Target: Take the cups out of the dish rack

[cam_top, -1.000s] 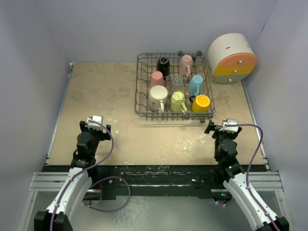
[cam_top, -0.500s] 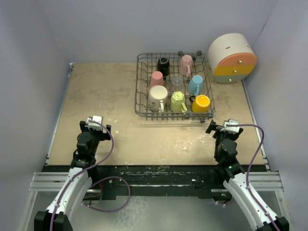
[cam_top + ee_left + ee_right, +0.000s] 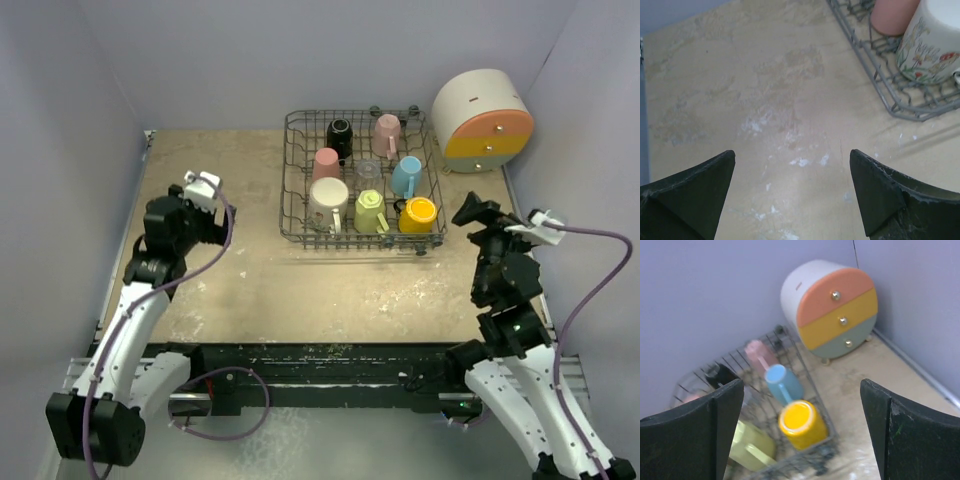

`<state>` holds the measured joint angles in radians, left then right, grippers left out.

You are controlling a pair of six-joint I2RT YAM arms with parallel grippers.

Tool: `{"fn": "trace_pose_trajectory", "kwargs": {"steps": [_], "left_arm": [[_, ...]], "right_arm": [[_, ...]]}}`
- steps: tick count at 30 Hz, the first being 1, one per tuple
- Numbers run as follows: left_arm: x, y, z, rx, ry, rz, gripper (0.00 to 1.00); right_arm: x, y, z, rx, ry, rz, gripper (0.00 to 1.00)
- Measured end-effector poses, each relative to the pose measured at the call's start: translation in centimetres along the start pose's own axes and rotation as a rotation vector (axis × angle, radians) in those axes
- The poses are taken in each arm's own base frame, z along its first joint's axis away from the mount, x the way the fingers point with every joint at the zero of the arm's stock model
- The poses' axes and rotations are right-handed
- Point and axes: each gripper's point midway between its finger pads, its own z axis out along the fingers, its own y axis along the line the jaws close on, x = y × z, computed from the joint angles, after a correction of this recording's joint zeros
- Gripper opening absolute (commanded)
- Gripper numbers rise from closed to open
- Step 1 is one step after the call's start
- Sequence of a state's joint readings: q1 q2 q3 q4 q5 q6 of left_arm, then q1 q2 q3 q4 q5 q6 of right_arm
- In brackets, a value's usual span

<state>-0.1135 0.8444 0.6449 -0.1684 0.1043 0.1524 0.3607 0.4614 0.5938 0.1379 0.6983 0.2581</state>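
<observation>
Next I should swing my right gripper across the rack [image 3: 296, 236], tip downward, then lower around the white cup's handle to close.
The grey wire dish rack [image 3: 296, 236] stands at the back middle of the table and holds all the cups: black mug [image 3: 339, 134], pink mug [image 3: 387, 131], salmon tumbler [image 3: 325, 163], clear glass [image 3: 368, 169], light blue mug [image 3: 406, 175], white cup [image 3: 327, 203], pale yellow-green mug [image 3: 369, 211] and yellow-orange mug [image 3: 417, 214]. My left gripper [image 3: 212, 212] is open and empty, left of the rack, above bare table [image 3: 790, 165]. My right gripper [image 3: 472, 212] is open and empty, raised right of the rack, facing the yellow-orange mug [image 3: 801, 424] and blue mug [image 3: 782, 384].
A round cream drawer box [image 3: 482, 120] with orange, yellow and green drawers stands at the back right, beside the rack; it shows in the right wrist view [image 3: 832, 310]. Purple walls close in the sides and back. The rack's near left corner [image 3: 900, 107] holds the white flowered cup [image 3: 935, 45].
Both arms have risen from the near table edge. The left gripper moved forward and left of the rack; the right gripper moved up and right, toward the rack's right side.
</observation>
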Motion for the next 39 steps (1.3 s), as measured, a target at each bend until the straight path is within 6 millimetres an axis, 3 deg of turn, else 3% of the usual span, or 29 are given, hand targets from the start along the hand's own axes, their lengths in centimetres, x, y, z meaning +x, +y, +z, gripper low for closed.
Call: {"fn": "trace_pose_trajectory", "kwargs": {"steps": [3,7,12,14,18,21,24,28,39], "left_arm": [[-4.3,0.6,0.1,0.018,0.017,-0.001,0.99],[-7.2,1.2,-0.4,0.020,0.043,-0.004,0.99],[-6.2,0.6,-1.1,0.063,0.139,-0.007,0.99],[-5.4,0.2,-1.2,0.083,0.174,-0.001,0.99],[-4.2,-0.3,-1.2,0.121,0.239,0.005,0.99],[-3.4,-0.2,-0.5,0.128,0.282,0.007,0.99],[-2.4,0.1,0.5,0.128,0.346,-0.005,0.99],[-0.7,0.9,1.5,0.120,0.427,-0.035,0.99],[-0.7,0.4,1.3,0.174,0.440,-0.012,0.99]], "right_arm": [[-2.4,1.0,0.5,0.021,-0.014,0.129,1.00],[-1.1,3.4,1.6,-0.055,0.052,0.111,1.00],[3.5,11.8,5.8,-0.234,0.286,-0.012,1.00],[6.5,15.1,6.3,-0.294,0.372,-0.063,0.96],[12.8,21.0,4.8,-0.413,0.551,-0.172,0.92],[16.4,23.9,3.3,-0.462,0.634,-0.231,0.91],[19.8,25.4,1.4,-0.485,0.704,-0.285,0.89],[23.3,25.7,-0.4,-0.492,0.776,-0.336,0.85],[28.9,24.7,-1.4,-0.479,0.895,-0.387,0.70]]}}
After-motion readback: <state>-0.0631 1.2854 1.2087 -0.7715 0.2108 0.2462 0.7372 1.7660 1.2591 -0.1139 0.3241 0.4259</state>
